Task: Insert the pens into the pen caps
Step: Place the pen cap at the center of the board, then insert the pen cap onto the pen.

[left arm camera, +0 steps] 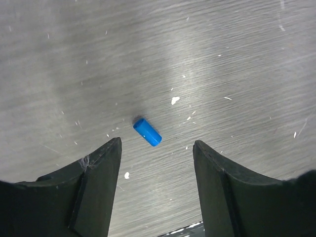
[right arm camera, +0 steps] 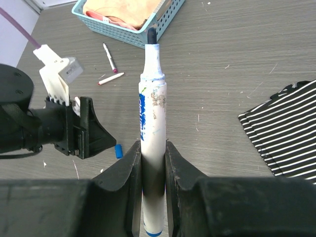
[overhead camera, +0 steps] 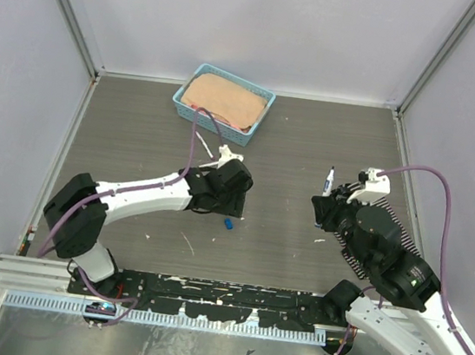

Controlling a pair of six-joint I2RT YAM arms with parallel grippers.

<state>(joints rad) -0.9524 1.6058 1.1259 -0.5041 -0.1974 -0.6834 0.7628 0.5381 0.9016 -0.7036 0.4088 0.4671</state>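
Note:
The blue pen cap (left arm camera: 147,132) lies slanted to my left gripper's fingers, so the gripper lowers and draws slightly back onto it next, turning on the way.
My right gripper (right arm camera: 153,148) is shut on a pen (right arm camera: 152,98) with a white barrel, blue print and a dark tip. It holds the pen upright above the table (overhead camera: 294,150), and the same pen (overhead camera: 329,182) also shows in the top view. A blue pen cap (left arm camera: 147,132) lies on its side on the table. My left gripper (left arm camera: 157,145) hovers over it, open, with the cap just ahead of its fingertips and nothing between them. Two more pens (right arm camera: 109,57) lie near the basket, one with a maroon tip and one (right arm camera: 111,78) with a red tip.
A light blue basket (overhead camera: 184,93) with a tan cloth inside stands at the back of the table. A black-and-white striped cloth (right arm camera: 286,128) lies to the right, beneath my right arm. Grey walls enclose the table on three sides.

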